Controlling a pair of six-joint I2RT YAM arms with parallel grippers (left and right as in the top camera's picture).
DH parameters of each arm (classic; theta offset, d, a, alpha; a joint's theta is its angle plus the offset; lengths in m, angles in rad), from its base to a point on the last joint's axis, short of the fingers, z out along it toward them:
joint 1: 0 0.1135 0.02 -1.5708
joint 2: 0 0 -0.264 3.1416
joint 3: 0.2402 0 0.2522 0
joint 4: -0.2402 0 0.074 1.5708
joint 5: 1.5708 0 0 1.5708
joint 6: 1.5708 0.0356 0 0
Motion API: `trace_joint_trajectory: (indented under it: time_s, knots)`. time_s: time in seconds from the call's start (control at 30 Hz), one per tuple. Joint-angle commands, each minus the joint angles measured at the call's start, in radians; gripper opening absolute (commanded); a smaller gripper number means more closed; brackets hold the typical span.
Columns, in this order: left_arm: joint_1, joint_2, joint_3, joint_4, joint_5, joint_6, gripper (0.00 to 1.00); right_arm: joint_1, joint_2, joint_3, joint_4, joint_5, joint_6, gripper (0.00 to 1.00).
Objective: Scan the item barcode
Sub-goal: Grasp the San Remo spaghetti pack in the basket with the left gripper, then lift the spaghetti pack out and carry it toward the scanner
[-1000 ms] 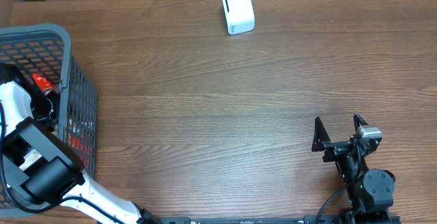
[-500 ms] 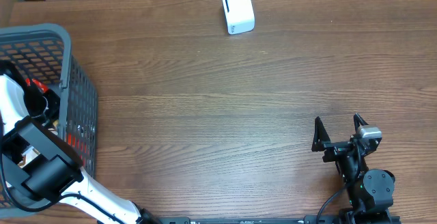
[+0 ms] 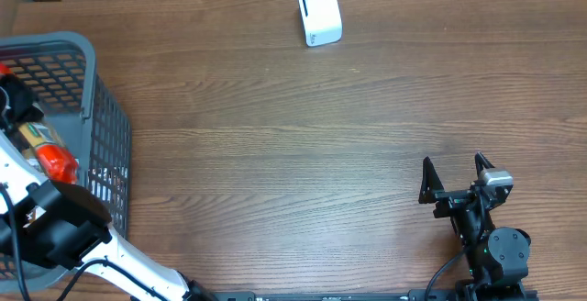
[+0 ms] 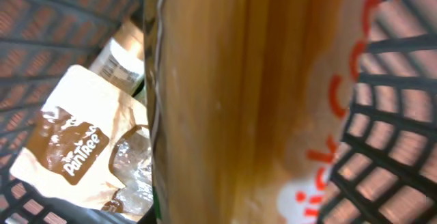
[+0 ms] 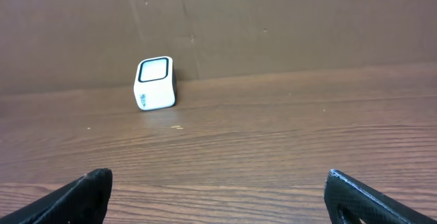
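I need to lift my left gripper over the basket's mesh side, which is in the way. I should then bring the packet (image 3: 41, 145) down onto the bare tabletop in front of the scanner and let go of it.
A long tan packet (image 3: 41, 145) with a red end hangs inside the grey basket (image 3: 103, 145) at the far left. My left gripper (image 3: 18, 117) is shut on its upper part. In the left wrist view the packet (image 4: 259, 101) fills the middle, with red letters on a white patch, and my fingers are hidden behind it. The white scanner (image 3: 319, 14) stands at the table's far edge, also seen from the right wrist as the scanner (image 5: 155, 83). My right gripper (image 3: 456, 180) rests open at the near right, nothing between its fingertips (image 5: 218, 191).
Under the held packet a beige pouch with a brown label (image 4: 75, 149) and other wrapped goods lie in the basket, whose mesh wall (image 4: 403, 115) stands close on the right. Brown cardboard lines the back of the table.
The left gripper has closed on the packet inside the basket and the packet has come up. The right arm has not moved.
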Motion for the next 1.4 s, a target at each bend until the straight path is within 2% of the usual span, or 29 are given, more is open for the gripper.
trace_joint_trajectory:
  time_s: [0.0, 0.17, 0.37, 0.57, 0.7, 0.87, 0.97, 1.2, 1.27, 1.37]
  knots:
    - [-0.015, -0.035, 0.147, -0.014, 0.066, 0.016, 0.04, 0.006, 0.0, -0.01, 0.005, 0.011, -0.007, 1.0]
    - [-0.015, -0.085, 0.291, -0.03, 0.18, 0.017, 0.04, 0.006, 0.0, -0.01, 0.005, 0.011, -0.007, 1.0]
    - [-0.033, -0.214, 0.386, -0.003, 0.443, 0.077, 0.04, 0.007, 0.0, -0.01, 0.006, 0.011, -0.007, 1.0]
    - [-0.164, -0.332, 0.397, -0.037, 0.629, 0.162, 0.04, 0.006, 0.0, -0.01, 0.005, 0.011, -0.007, 1.0]
    - [-0.344, -0.34, 0.395, -0.108, 0.62, 0.18, 0.04, 0.007, 0.0, -0.01, 0.005, 0.011, -0.007, 1.0]
    - [-0.575, -0.332, 0.302, -0.105, 0.608, 0.175, 0.04, 0.006, 0.0, -0.01, 0.005, 0.011, -0.007, 1.0]
    - [-0.681, -0.326, 0.222, -0.092, 0.523, 0.128, 0.05, 0.006, 0.0, -0.01, 0.005, 0.011, -0.007, 1.0]
    - [-0.931, -0.327, -0.05, 0.101, 0.298, -0.079, 0.05, 0.007, 0.0, -0.01, 0.005, 0.011, -0.007, 1.0]
    - [-1.001, -0.327, -0.15, 0.189, 0.24, -0.166, 0.04, 0.006, 0.0, -0.01, 0.005, 0.011, -0.007, 1.0]
    - [-1.118, -0.329, -0.336, 0.398, 0.136, -0.3, 0.05, 0.006, 0.0, -0.01, 0.005, 0.011, -0.007, 1.0]
